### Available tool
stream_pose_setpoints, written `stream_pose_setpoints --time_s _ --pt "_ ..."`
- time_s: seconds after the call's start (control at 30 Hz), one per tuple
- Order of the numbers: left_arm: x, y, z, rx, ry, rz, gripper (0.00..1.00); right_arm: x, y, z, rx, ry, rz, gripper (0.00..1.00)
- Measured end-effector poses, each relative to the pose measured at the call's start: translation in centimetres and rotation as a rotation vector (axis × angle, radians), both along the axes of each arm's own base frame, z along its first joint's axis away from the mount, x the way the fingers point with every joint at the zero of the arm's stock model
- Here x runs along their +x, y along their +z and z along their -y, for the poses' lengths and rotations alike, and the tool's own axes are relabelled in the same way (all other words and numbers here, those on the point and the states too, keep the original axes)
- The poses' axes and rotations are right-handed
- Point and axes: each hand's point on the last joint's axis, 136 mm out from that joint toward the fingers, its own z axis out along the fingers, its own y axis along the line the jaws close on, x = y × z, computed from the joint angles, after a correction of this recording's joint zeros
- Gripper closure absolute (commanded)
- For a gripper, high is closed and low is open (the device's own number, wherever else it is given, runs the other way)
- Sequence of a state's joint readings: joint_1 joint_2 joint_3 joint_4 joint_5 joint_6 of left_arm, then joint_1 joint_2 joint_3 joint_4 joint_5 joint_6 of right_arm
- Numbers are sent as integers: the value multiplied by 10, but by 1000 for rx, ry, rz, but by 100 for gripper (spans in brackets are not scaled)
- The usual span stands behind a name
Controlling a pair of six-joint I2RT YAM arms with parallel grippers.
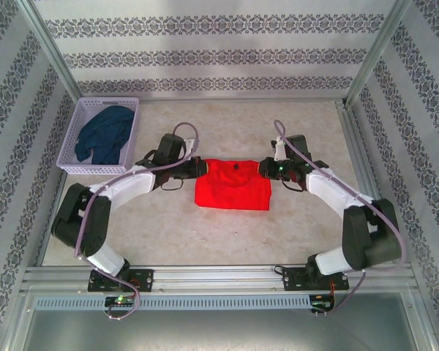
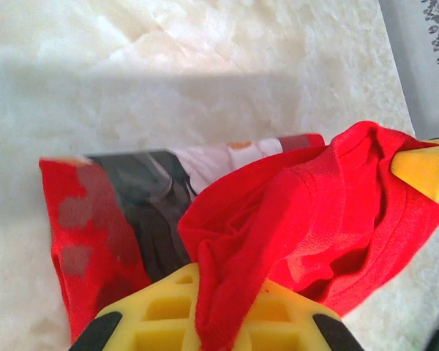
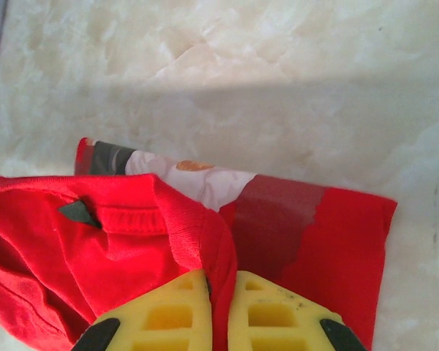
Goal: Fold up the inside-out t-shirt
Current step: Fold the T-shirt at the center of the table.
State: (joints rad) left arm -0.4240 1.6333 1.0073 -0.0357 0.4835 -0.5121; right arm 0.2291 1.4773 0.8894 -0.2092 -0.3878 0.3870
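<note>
The right gripper carries the t-shirt's red edge outward and down onto the printed layer's far corner [image 3: 374, 208] next and releases, as that corner, below and outward, lies uncovered.
The inside-out t-shirt [image 1: 233, 186] is bright red and lies folded in the middle of the table. My left gripper [image 1: 195, 167] is shut on its upper left corner, my right gripper [image 1: 266, 167] on its upper right corner. In the left wrist view a fold of the t-shirt [image 2: 278, 219] is pinched between the yellow fingers [image 2: 161, 311] of the left gripper [image 2: 223, 307], with the printed side showing below. In the right wrist view the right gripper [image 3: 217, 303] has its yellow fingers [image 3: 271, 311] clamped on a red edge of the t-shirt [image 3: 132, 234] near the collar.
A lavender basket [image 1: 80, 121] with a dark navy garment [image 1: 106, 133] stands at the back left. Metal frame posts and patterned walls enclose the marble table [image 1: 227, 234]. A rail [image 1: 219, 278] runs along the near edge.
</note>
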Motion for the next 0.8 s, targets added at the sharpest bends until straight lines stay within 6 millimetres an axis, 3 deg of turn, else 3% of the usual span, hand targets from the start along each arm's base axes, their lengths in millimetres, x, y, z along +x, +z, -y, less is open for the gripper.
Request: stream_pose_setpoints --time_s 0.2,0.47,0.63,0.8 --pt "24 -23 0 49 18 -27 100 26 -19 1 -58 21 -47 100" --pt "48 -59 -4 102 40 -83 98 46 -57 4 -127 39 -124 98" --pt "60 -83 -3 120 49 -115 95 55 -77 12 -143 21 -170 92" --pt "63 -93 -4 129 54 -130 88 62 -80 13 -147 16 -196 82"
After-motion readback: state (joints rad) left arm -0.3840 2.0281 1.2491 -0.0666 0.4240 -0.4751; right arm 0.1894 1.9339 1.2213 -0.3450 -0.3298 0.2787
